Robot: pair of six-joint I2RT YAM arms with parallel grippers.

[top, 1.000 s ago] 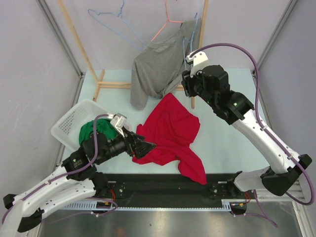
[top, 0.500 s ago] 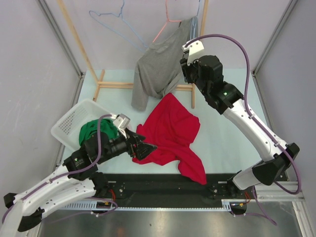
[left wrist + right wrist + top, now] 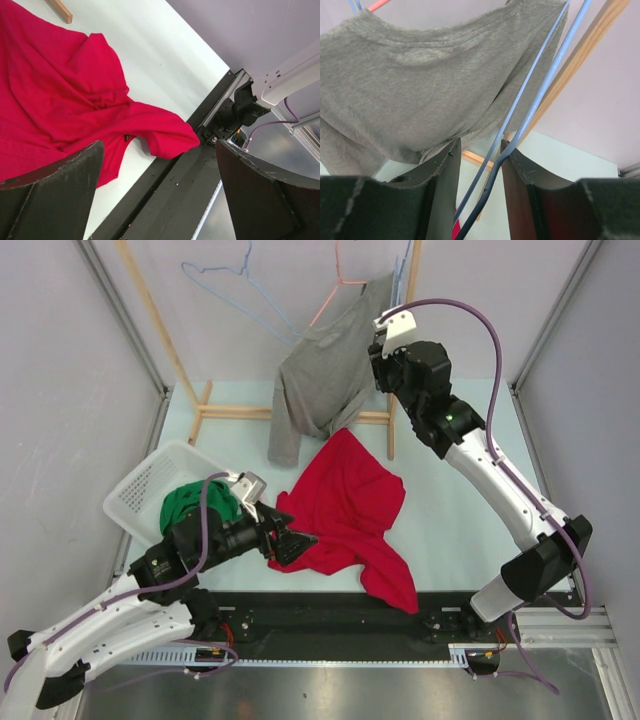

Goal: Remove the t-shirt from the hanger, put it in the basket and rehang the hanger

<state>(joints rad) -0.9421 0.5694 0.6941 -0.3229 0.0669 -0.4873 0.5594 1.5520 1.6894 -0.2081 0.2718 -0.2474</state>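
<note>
Next, my right gripper eases slightly toward the grey t-shirt [image 3: 320, 375], then opens wide to release the wires, as one blue hanger wire still touches a finger.
A grey t-shirt [image 3: 320, 375] [image 3: 420, 85] hangs lopsided from the wooden rack, its right shoulder high at the back. Two thin wires of a blue hanger [image 3: 540, 95] [image 3: 403, 265] run down in front of it. They are held between the fingers of my right gripper [image 3: 380, 352] [image 3: 480, 145]. Those jaws are shut on the blue hanger. My left gripper [image 3: 295, 540] [image 3: 160, 150] is wide open and holds nothing, low over the near edge of a red t-shirt [image 3: 350, 510] [image 3: 55, 95].
The wooden rack [image 3: 235, 412] stands across the back with a bare blue hanger [image 3: 225, 285] and a pink one [image 3: 335, 290]. A white basket [image 3: 140, 485] at the left holds a green garment [image 3: 190, 505]. The black base rail [image 3: 165, 200] lies along the near edge of the table.
My right gripper has risen toward the back with the hanger wires held between its fingers, and the grey t-shirt's right shoulder went up with it. My left gripper has stayed in place.
</note>
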